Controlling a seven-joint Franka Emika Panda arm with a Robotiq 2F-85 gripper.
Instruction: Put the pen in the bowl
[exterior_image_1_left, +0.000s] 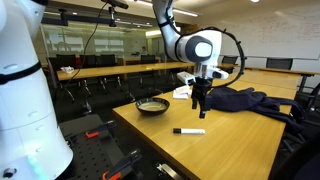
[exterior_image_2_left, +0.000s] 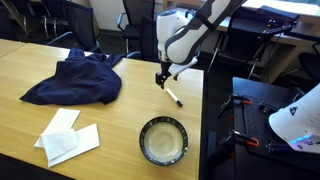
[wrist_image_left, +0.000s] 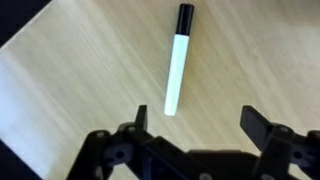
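The pen's white end (exterior_image_1_left: 197, 131) (wrist_image_left: 173, 97) is closest to the open gap between my fingers, so I will lower my gripper onto it next with the fingers spread.
A white pen with a black cap lies flat on the wooden table in both exterior views (exterior_image_1_left: 188, 131) (exterior_image_2_left: 173, 96) and fills the middle of the wrist view (wrist_image_left: 176, 62). A dark bowl (exterior_image_1_left: 153, 105) (exterior_image_2_left: 163, 140) sits on the same table, apart from the pen. My gripper (exterior_image_1_left: 199, 104) (exterior_image_2_left: 161, 80) hangs above the table near the pen; in the wrist view (wrist_image_left: 196, 120) its fingers are spread wide and empty, with the pen's white end between them, nearer the left finger.
A dark blue cloth (exterior_image_1_left: 250, 101) (exterior_image_2_left: 75, 78) lies crumpled on the table. White paper napkins (exterior_image_2_left: 68, 138) lie near the bowl. Chairs and other tables stand behind. The table edge (exterior_image_2_left: 204, 110) is close to the pen.
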